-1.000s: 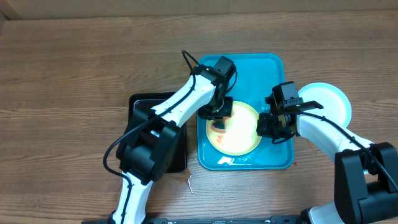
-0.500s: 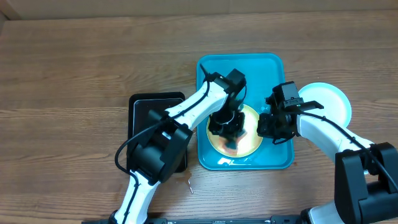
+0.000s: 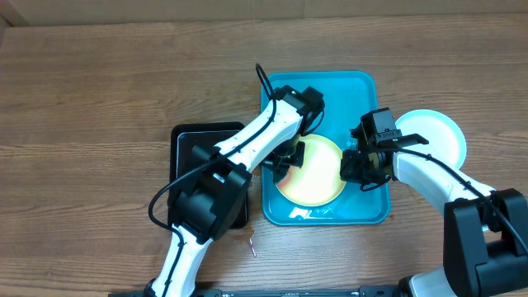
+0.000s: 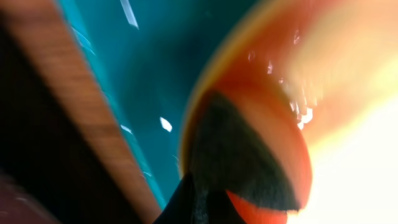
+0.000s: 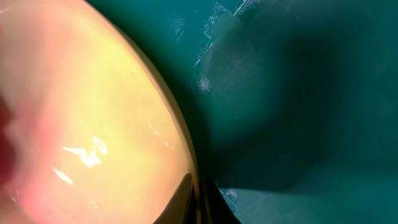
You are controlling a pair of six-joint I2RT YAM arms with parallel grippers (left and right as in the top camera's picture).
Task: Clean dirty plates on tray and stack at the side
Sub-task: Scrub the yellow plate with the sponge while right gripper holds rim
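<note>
The black tray (image 3: pixel 200 141) (image 4: pixel 31 130) lies clear of the plate, so next I should lift my left gripper off the plate and lower it in to release the orange sponge.
A yellow-green rimmed plate (image 3: pixel 320 175) lies in the turquoise tray (image 3: pixel 351 91). My left gripper (image 3: pixel 287 158) is shut on a dark sponge (image 4: pixel 239 155) with a red-orange side and presses it on the plate's left edge. My right gripper (image 3: pixel 356 167) is shut on the plate's right rim; its fingers pinch the rim in the right wrist view (image 5: pixel 200 202). A light-blue rimmed plate (image 3: pixel 436 136) sits on the table right of the tray. A third plate is not in view.
A black tray (image 3: pixel 194 148) lies left of the turquoise tray, partly under my left arm. A small scrap (image 3: pixel 250 241) lies on the wooden table below it. The turquoise tray's far half is bare.
My left gripper swept the sponge from the plate's upper left down to its lower middle, then back to the left edge. The right arm and the plate have stayed put.
</note>
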